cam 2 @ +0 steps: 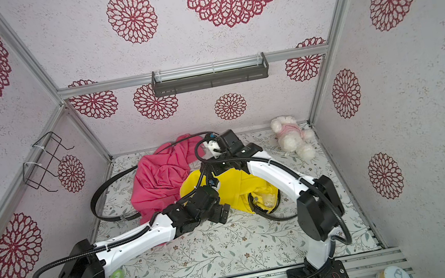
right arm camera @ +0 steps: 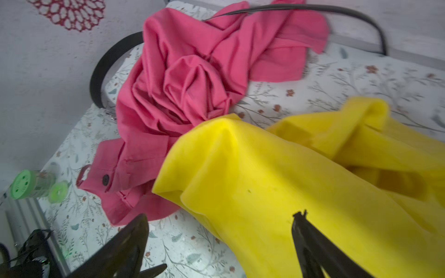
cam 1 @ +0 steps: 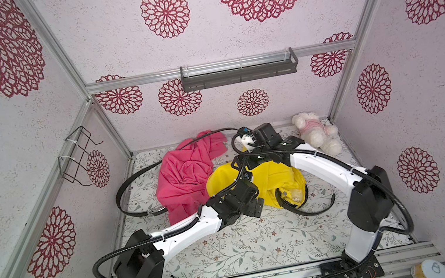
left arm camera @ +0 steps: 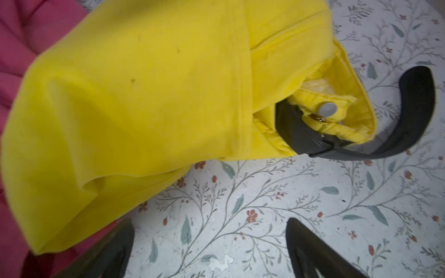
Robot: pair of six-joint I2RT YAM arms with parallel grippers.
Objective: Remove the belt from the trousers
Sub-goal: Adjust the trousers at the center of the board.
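Note:
The black strap lies uncovered beside the silver button, so the robot's right gripper will next move back and down from the trousers' far part onto the belt [cam 1: 280, 198] there.
Yellow trousers [cam 1: 271, 177] [left arm camera: 144, 96] [right arm camera: 265, 183] lie crumpled mid-table. A black belt [cam 1: 310, 211] [left arm camera: 301, 134] is threaded in their waistband, its buckle by the silver button [left arm camera: 327, 108] and its tail curling free on the cloth. My left gripper [cam 1: 253, 209] [left arm camera: 209, 240] hovers open over bare tablecloth just beside the trousers' near edge, with nothing between its fingers [left arm camera: 310, 248]. Above the trousers' far part my right gripper [cam 1: 245, 168] [right arm camera: 216, 231] is open, with yellow cloth lying under one finger [right arm camera: 308, 240] but not pinched.
Pink trousers [cam 1: 187, 176] [right arm camera: 183, 81] with a second black belt [cam 1: 128, 190] [right arm camera: 103, 69] lie to the left. A white plush toy [cam 1: 317, 132] sits at the back right. Green-capped bottles [right arm camera: 24, 184] stand near the front left. A wire rack [cam 1: 79, 158] hangs on the left wall.

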